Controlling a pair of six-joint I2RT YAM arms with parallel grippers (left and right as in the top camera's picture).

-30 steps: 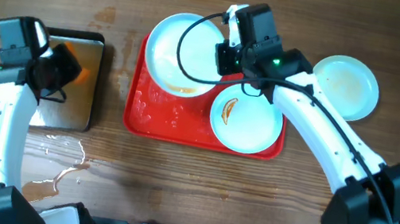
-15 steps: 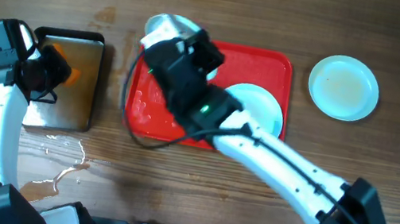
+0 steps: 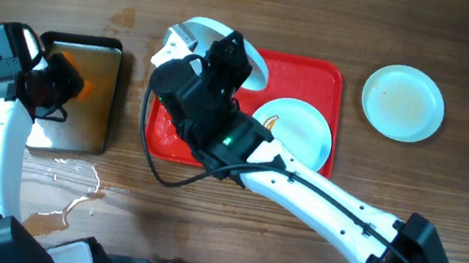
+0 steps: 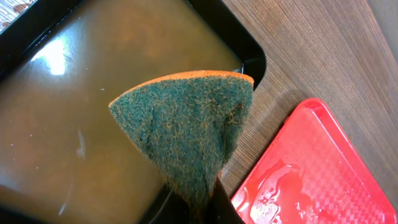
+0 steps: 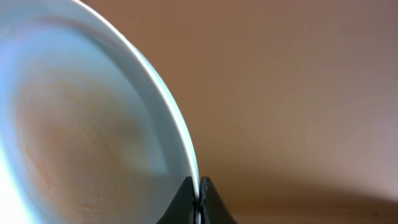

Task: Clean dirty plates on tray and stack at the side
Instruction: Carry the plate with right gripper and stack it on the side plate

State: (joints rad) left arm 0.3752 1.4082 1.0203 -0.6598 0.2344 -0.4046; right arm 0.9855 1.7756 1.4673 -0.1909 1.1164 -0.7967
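Observation:
The right gripper swings to the right in the overhead view next and lowers its plate onto the lone plate off the tray (image 3: 403, 103), since that one starts the stack.
My right gripper (image 3: 212, 52) is shut on the rim of a pale plate (image 3: 193, 35) and holds it lifted and tilted over the far left corner of the red tray (image 3: 319, 74). In the right wrist view the jaws pinch the rim and the plate (image 5: 81, 137) shows a faint orange-brown smear. A second plate (image 3: 299, 130) lies on the tray's right half, partly under my arm. A third plate (image 3: 402, 102) lies on the table to the right. My left gripper (image 4: 200, 214) is shut on a green and orange sponge (image 4: 186, 130) over the black pan (image 4: 245, 50).
The black pan (image 3: 90, 118) stands left of the tray and holds brownish water. The wet tray corner (image 4: 311, 168) lies close to the pan. A water spill (image 3: 64, 194) spreads on the wood at the front left.
My right gripper has swung left and tilted the already lifted plate over the tray's far left corner. My left arm has shifted slightly left with the sponge.

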